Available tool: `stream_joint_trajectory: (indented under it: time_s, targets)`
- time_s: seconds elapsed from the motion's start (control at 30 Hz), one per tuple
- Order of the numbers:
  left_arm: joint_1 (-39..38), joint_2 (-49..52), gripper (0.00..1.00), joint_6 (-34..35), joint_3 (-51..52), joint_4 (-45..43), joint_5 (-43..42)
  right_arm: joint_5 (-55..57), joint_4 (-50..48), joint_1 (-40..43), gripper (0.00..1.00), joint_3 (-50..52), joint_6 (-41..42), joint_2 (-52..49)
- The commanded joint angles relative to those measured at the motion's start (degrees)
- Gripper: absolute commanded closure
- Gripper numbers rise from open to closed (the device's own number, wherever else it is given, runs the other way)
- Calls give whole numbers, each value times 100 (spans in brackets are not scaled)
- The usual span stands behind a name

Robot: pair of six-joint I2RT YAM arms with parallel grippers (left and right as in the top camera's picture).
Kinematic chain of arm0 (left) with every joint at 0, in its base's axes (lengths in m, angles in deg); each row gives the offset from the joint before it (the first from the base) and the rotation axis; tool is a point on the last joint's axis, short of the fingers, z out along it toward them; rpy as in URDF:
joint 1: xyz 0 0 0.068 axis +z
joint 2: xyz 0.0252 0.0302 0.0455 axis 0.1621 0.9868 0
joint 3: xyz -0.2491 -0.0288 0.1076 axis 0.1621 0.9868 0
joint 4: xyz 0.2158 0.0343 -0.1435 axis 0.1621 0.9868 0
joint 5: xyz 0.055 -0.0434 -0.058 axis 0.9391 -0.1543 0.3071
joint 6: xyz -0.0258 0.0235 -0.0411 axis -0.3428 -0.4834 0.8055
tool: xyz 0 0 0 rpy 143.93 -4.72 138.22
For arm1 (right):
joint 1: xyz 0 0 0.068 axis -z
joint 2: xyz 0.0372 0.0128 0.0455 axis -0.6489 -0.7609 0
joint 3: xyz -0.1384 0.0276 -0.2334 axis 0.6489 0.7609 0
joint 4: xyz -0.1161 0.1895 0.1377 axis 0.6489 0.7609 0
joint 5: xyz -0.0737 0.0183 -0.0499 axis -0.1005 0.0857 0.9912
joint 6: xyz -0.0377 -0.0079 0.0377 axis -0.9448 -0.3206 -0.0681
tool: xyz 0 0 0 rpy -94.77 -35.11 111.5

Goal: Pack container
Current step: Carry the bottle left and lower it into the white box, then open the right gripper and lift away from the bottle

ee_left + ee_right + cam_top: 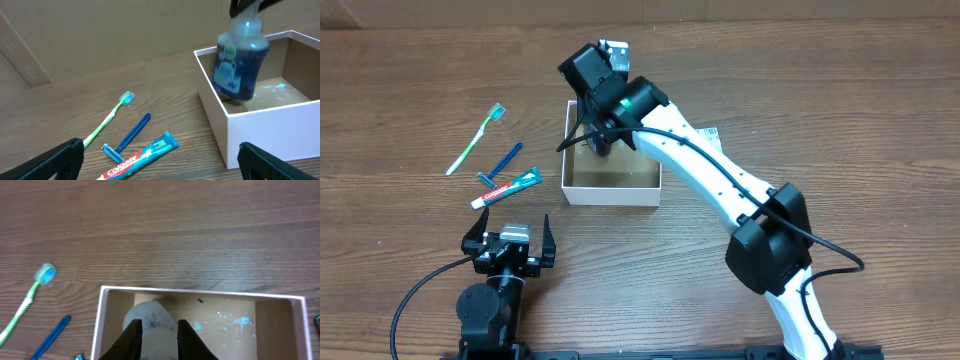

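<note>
I need to lower the hanging bottle with my right gripper toward the container's side by the razor, onto the brown bottom of the container. Then I need to let go of the bottle's clear cap.
The container [610,190] is a square white-walled box with a brown floor, at the table's middle; it also shows in the left wrist view [270,120] and the right wrist view [280,317]. My right gripper [157,330] is shut on the clear cap of a blue bottle [237,62], holding it upright inside the container near its back left corner; from overhead the bottle [601,146] is mostly hidden under the arm. My left gripper [160,160] is open and empty near the front edge, facing a toothpaste tube [145,156].
Left of the container lie a green toothbrush [475,138], a blue razor [500,163] and a teal toothpaste tube [507,187]. A small packet [710,134] peeks out behind the right arm.
</note>
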Motion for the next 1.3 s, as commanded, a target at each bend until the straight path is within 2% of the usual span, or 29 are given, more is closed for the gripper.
stream_joint_trajectory:
  time_s: [0.0,0.6,0.77,0.83,0.9,1.27]
  targets:
    - [57,-44,0,-48,22,9,35,212,-179,-87,89,-50,201,37]
    - [57,-44,0,-48,22,9,35,310,-376,-249,88,-50,498,-227]
    - [57,-44,0,-48,22,9,35,240,-472,-297,75,-50,494,-227]
    - [57,-44,0,-48,22,9,35,184,-483,-313,62,-50,492,-227]
    - [57,-44,0,-48,22,9,35,90,-503,-313,58,-50,476,-227]
    - [57,-44,0,-48,22,9,35,-481,-527,-315,53,-232,271,-223]
